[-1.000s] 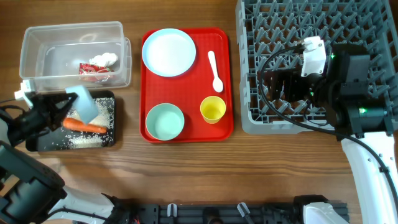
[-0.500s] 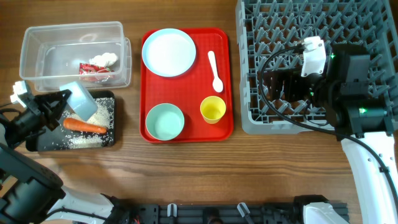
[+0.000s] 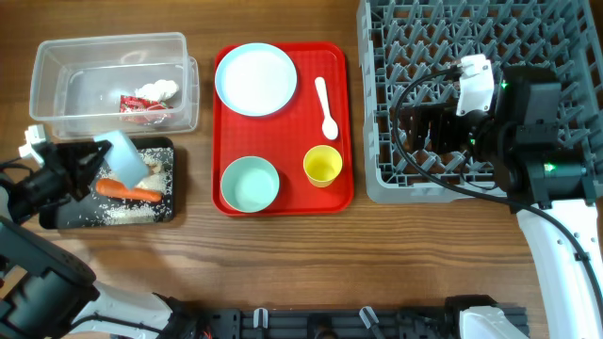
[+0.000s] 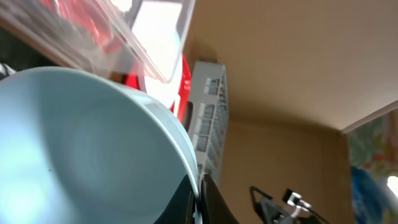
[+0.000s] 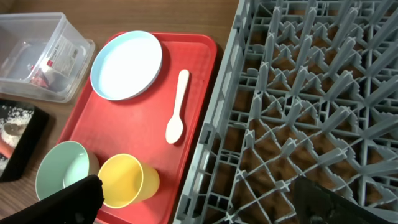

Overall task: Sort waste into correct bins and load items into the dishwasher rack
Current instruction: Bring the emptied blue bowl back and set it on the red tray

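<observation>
To my left gripper's right in the overhead view lies bare red tray (image 3: 268, 138) between plate and second bowl: next I swing there, levelling the bowl, then lower and release.
My left gripper (image 3: 98, 158) is shut on the rim of a pale blue bowl (image 3: 123, 155), which it holds tilted over the black tray (image 3: 162, 213). In the left wrist view the bowl (image 4: 81, 143) fills the lower left of the frame, its rim pinched between the fingers (image 4: 211, 202). An orange carrot piece (image 3: 128, 192) and loose white rice (image 3: 121, 215) lie in the black tray. The clear tub (image 3: 57, 56) holds a red-and-white wrapper (image 3: 141, 104) and a white tissue wad (image 3: 160, 89). My right gripper (image 5: 208, 205) hangs open over the front left of the grey rack (image 3: 490, 38), holding nothing.
The red serving tray (image 3: 292, 141) carries a blue plate (image 3: 255, 79), a white spoon (image 3: 326, 106), a second bowl (image 3: 250, 184) and a yellow cup (image 3: 322, 166). The rack's left edge stands right beside the red tray.
My left gripper has drawn slightly to the left with the bowl, whose tilt over the black tray shifted a little. The right arm has not moved.
</observation>
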Motion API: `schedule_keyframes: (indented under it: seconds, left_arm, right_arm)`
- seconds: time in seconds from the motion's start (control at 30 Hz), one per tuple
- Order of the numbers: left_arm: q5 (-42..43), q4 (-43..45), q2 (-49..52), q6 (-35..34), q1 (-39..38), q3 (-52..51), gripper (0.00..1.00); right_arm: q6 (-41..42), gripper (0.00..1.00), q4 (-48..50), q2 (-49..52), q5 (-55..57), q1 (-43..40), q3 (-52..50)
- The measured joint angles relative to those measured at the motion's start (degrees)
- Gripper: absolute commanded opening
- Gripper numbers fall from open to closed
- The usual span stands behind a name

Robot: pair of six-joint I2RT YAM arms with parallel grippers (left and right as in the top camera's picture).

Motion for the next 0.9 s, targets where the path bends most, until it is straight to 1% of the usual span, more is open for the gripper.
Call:
schedule_keyframes:
  seconds: [0.1, 0.2, 0.23, 0.27, 0.37, 0.47, 0.57, 0.63, 0.7, 0.83, 0.9]
  left_arm:
    - [0.3, -2.0, -2.3, 0.7, -1.1, 0.0, 0.04]
    - [0.5, -2.4, -7.3, 1.1, -2.4, 0.4, 0.04]
    - [0.7, -2.2, -12.0, 1.2, -3.5, 1.1, 0.04]
    - [0.8, -1.5, -14.6, 1.2, -4.2, 1.5, 0.04]
    - [-0.1, 4.7, -24.0, 0.6, -9.0, 2.5, 0.04]
    - [-5.8, 12.0, -30.5, -4.4, -16.4, 3.1, 0.04]
    - [-19.1, 19.2, -33.6, -12.9, -28.7, 3.3, 0.04]
    - [-26.5, 21.9, -33.1, -16.9, -35.6, 3.3, 0.04]
    - [-36.9, 24.5, -31.1, -21.4, -44.6, 3.3, 0.04]
    - [-52.7, 28.3, -25.0, -26.3, -58.2, 3.3, 0.04]
    - [-57.9, 29.9, -21.2, -27.6, -62.7, 3.3, 0.04]
  right_arm:
    - [0.0, 1.00, 0.0, 0.0, 0.0, 0.0, 0.0]
    - [0.0, 1.00, 0.1, 0.0, 0.0, 0.0, 0.0]
    - [0.0, 1.00, 0.1, 0.0, 0.0, 0.0, 0.0]
    - [0.0, 1.00, 0.1, 0.0, 0.0, 0.0, 0.0]
    - [0.0, 1.00, 0.3, 0.0, 0.0, 0.0, 0.0]
    - [0.0, 1.00, 0.6, 0.0, 0.0, 0.0, 0.0]
    - [0.0, 1.00, 0.7, 0.0, 0.0, 0.0, 0.0]
    - [0.4, 1.00, 0.7, 0.0, 0.0, 0.0, 0.0]
    - [0.7, 1.00, 0.7, 0.0, 0.0, 0.0, 0.0]
    - [1.3, 1.00, 0.7, 0.0, 0.0, 0.0, 0.0]
    - [1.5, 1.00, 0.7, 0.0, 0.0, 0.0, 0.0]
